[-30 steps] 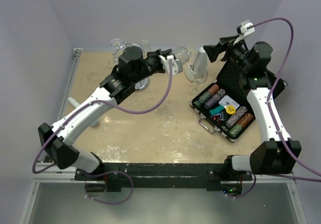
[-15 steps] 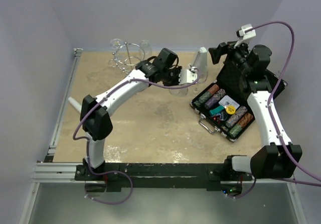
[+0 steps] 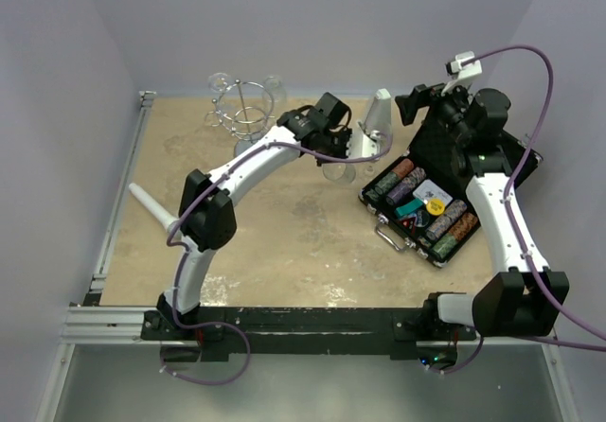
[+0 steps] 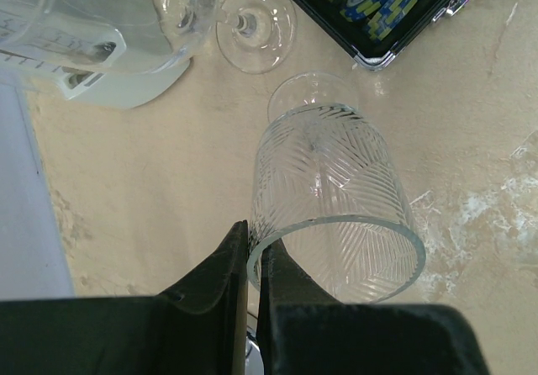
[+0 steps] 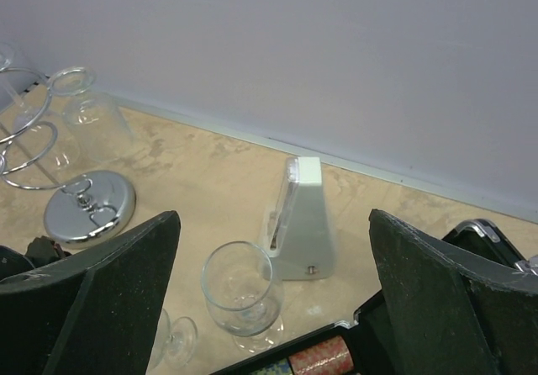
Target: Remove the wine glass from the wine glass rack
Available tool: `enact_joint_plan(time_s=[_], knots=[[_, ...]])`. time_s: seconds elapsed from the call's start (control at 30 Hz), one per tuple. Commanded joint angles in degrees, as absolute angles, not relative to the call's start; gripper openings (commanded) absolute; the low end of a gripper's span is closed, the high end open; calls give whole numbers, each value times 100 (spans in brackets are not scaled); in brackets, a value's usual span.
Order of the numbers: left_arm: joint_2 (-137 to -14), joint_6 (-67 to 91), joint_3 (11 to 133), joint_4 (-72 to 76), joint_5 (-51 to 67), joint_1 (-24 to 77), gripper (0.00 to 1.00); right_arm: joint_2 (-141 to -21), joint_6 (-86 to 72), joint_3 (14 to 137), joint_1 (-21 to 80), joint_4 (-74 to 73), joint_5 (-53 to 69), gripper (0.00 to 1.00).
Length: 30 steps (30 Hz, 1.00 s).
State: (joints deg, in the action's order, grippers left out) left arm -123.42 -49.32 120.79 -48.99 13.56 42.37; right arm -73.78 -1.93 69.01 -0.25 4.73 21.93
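Note:
My left gripper lowers the etched wine glass onto the bare tabletop (image 4: 358,101) beside the case's corner next and releases its rim, since its foot (image 4: 309,97) already points downward.
The chrome wine glass rack (image 3: 243,112) stands at the back left, with glasses hanging on it; its disc base (image 5: 88,208) and one hung glass (image 5: 91,116) show in the right wrist view. My left gripper (image 3: 333,148) (image 4: 252,234) is shut on the rim of an etched wine glass (image 4: 332,194), right of the rack and clear of it. The glass's foot (image 4: 309,97) points toward the table. My right gripper (image 3: 407,102) (image 5: 273,217) is wide open and empty, raised above the metronome.
A plain wine glass (image 5: 242,295) (image 4: 252,26) stands upright beside the grey metronome (image 3: 377,119) (image 5: 303,219). An open black case of poker chips (image 3: 431,204) lies at the right. A white stick (image 3: 151,204) lies at the left.
My left arm has moved down, bringing the etched glass toward the table and the front. The right arm has barely moved.

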Motion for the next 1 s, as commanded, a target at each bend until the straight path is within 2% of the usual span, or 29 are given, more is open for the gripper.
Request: enact_joint_plan(time_s=[0.0,0.97], knots=[[-12366,-5229,12445,-4843,1213,4307,0,-7356,-202,6970,-141,624,2057,99],[-12946,-6468,12604,-5010,712,4614,2,-7409,-308,6697,-290,677,1951,99]])
